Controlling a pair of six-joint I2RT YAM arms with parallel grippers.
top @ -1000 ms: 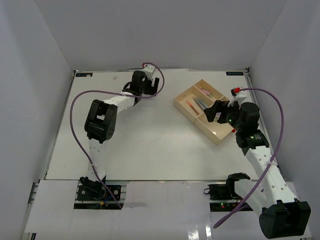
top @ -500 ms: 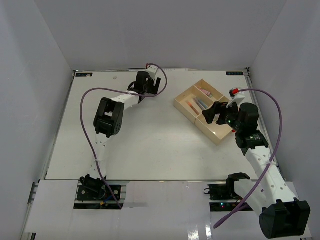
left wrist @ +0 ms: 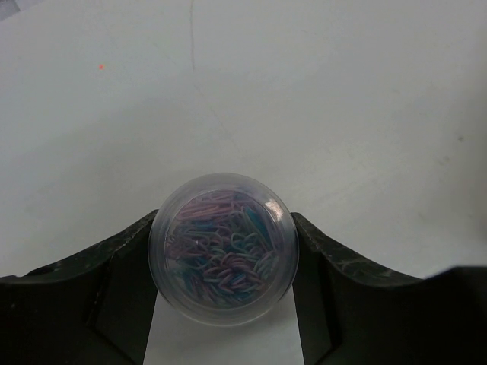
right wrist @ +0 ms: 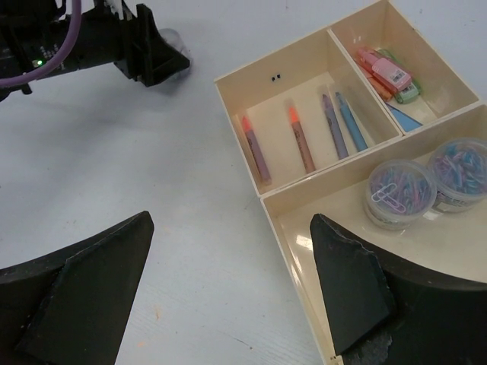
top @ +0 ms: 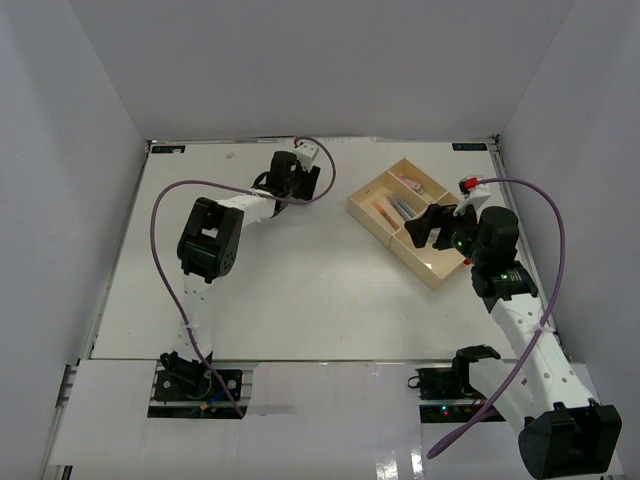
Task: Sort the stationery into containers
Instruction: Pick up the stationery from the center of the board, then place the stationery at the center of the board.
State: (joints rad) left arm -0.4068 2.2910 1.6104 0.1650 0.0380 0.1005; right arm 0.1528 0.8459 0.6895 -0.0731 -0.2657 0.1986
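My left gripper draws back and toward the right in the top view next and lets go of the tub, because clear tabletop (top: 343,265) beside the tray lies that way.
My left gripper (left wrist: 224,228) is shut on a small round clear tub (left wrist: 223,249) full of coloured paper clips, at the far middle of the table (top: 298,172). The beige three-compartment tray (right wrist: 237,137) lies at the right (top: 365,212). Its middle compartment holds several pens (right wrist: 300,137). Its far compartment holds chunky pink, green, orange and blue pieces (right wrist: 388,72). Its near compartment holds two tubs (right wrist: 396,190). My right gripper (right wrist: 230,220) is open and empty above the tray's near left corner (top: 438,225).
White walls close in the table on three sides. My left gripper also shows in the right wrist view (right wrist: 163,57), left of the tray. Purple cables (top: 160,215) loop from both arms.
My left gripper has shifted slightly and closed on the tub, and its elbow has moved. The right arm has barely moved.
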